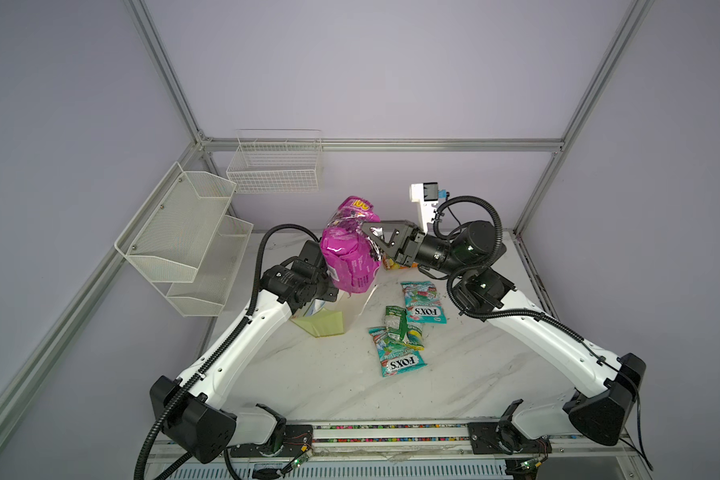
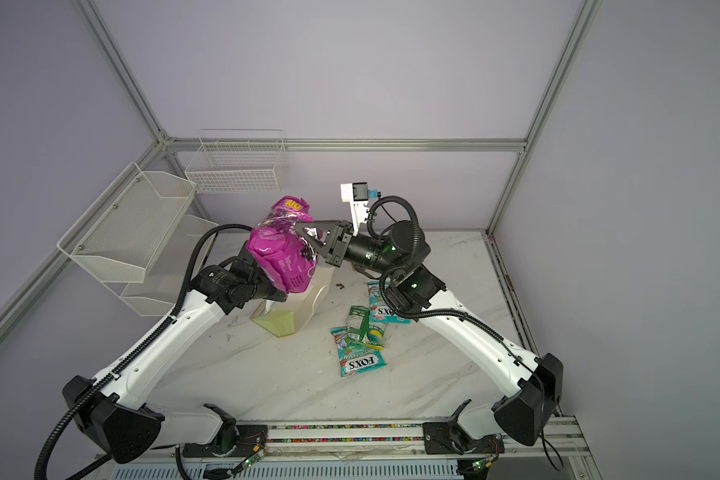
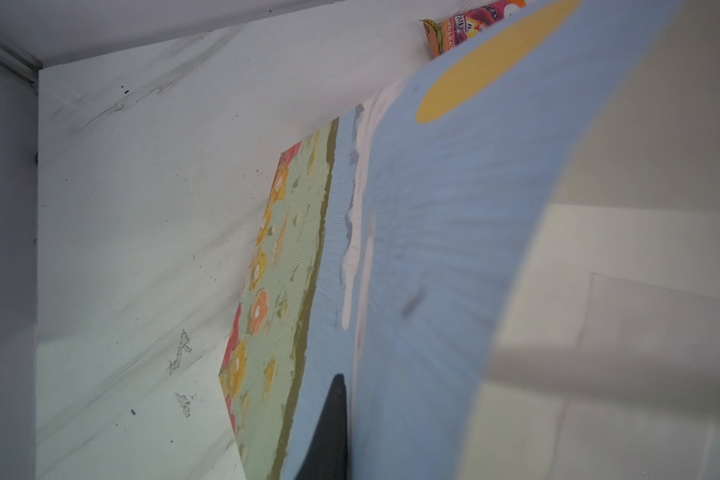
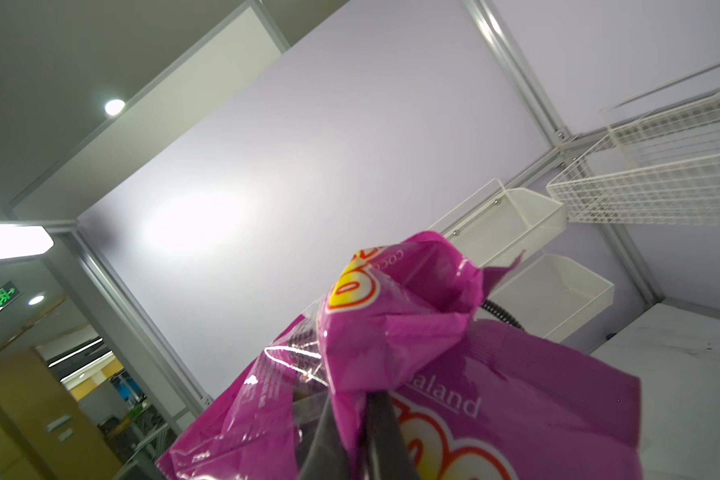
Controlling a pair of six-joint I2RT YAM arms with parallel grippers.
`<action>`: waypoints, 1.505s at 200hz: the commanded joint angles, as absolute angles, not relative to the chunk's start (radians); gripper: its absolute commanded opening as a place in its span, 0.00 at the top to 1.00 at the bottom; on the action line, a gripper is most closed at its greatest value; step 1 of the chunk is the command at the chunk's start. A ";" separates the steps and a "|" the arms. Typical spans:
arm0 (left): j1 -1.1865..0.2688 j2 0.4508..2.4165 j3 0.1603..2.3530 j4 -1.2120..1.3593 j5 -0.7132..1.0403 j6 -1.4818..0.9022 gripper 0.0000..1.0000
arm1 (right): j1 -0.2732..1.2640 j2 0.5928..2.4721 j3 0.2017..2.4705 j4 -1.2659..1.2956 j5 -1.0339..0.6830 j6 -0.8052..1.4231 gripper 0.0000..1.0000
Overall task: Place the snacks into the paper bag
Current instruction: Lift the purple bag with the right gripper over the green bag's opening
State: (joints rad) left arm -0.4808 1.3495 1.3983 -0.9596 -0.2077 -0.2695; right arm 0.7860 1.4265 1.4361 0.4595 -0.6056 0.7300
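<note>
My left gripper is beside and below the magenta-purple packet's lower end, so it will next move the bag's side sideways under that end and let go of it.
My right gripper is shut on the crinkled top of the magenta-purple snack packet, which hangs above the paper bag. The bag stands tilted at mid-table, its mouth hidden under the packet. My left gripper is shut on the bag's blue wall; one black finger shows against the paper. Two teal FOX'S packets and a green packet lie to the right of the bag. An orange packet lies behind it.
A two-tier white mesh basket hangs on the left wall and a white wire basket on the back wall. The marble table's right edge runs along the frame. Both arms meet over the bag.
</note>
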 commanded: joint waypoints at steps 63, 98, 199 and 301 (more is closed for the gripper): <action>-0.488 1.335 1.413 -0.942 0.048 -0.244 0.94 | 0.785 1.334 1.278 0.574 -0.408 0.329 1.00; -0.486 1.347 1.453 -0.982 0.102 -0.219 0.92 | 0.785 1.259 1.234 0.582 -0.353 0.230 1.00; -0.487 1.405 1.531 -0.994 0.303 -0.208 0.89 | 0.790 1.205 1.008 0.820 -0.369 0.070 1.00; -0.469 1.466 1.603 -1.048 0.397 -0.193 0.84 | 0.836 1.189 0.933 0.770 -0.360 -0.178 1.00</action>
